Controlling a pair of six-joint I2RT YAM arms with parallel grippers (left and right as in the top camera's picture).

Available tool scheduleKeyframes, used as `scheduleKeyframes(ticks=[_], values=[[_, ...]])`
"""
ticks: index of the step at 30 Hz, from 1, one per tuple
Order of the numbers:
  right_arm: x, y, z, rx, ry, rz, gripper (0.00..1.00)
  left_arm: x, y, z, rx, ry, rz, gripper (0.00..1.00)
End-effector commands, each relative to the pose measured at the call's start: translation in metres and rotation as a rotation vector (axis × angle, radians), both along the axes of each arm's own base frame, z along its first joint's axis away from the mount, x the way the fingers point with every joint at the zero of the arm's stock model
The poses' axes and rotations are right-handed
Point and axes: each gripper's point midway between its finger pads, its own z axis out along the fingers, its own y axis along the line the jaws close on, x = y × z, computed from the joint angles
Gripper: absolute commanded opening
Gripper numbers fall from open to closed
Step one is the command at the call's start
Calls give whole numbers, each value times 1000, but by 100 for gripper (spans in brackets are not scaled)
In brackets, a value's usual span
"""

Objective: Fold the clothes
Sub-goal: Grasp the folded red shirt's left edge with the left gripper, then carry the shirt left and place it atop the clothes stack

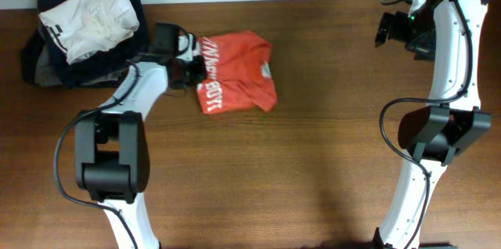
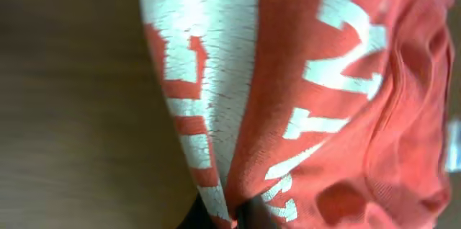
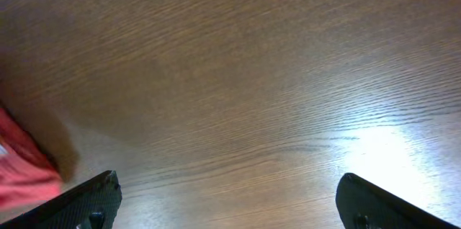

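Observation:
My left gripper needs to lift the already folded shirt onto the white-topped pile next and let go of the cloth, since the pile is to its left in the overhead view.
The red-orange t-shirt [image 1: 237, 71] with white lettering, folded into a compact block, is being carried over the wooden table by my left gripper, left of centre. My left gripper [image 1: 190, 69] is at its left edge, shut on a fold of the shirt. The left wrist view is filled by the shirt [image 2: 310, 99] and its cracked white letters, with the dark jaws [image 2: 229, 218] pinching cloth at the bottom. My right gripper [image 1: 383, 28] is far off at the back right, open and empty over bare wood [image 3: 227, 211]. A corner of the shirt [image 3: 18, 168] shows at the left edge of the right wrist view.
A pile of other garments, a white one with dark trim [image 1: 90, 16] on top of navy and grey ones [image 1: 47, 65], sits at the back left corner. The table's back edge meets a white wall.

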Motion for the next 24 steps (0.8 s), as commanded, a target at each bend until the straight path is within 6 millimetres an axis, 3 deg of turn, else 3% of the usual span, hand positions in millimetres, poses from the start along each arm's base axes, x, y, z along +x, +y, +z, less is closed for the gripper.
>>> scheduleKeyframes(ticks=[1,4,5,10,11,13,14,22,24], values=[[-1,2,9,15,-22,-2,99,25,58,8,169,-90,23,1],[0,1,9,14,-24,-2,99,48,105,32,300,-173,90,1],[-1,2,9,15,-21,-2,99,63,114,54,328,-234,100,1],[-1,2,9,15,-21,-2,99,102,118,140,323,-425,158,1],[-1,2,9,15,-21,-2,98,108,126,158,348,-458,204,1],[-1,2,9,15,-21,-2,99,112,137,171,380,-487,242,1],[-1,2,9,15,-21,-2,99,116,149,184,392,-518,272,1],[-1,2,9,15,-20,-2,99,122,247,219,444,-657,440,1],[-1,2,9,15,-21,-2,99,124,257,229,453,-696,460,1]])
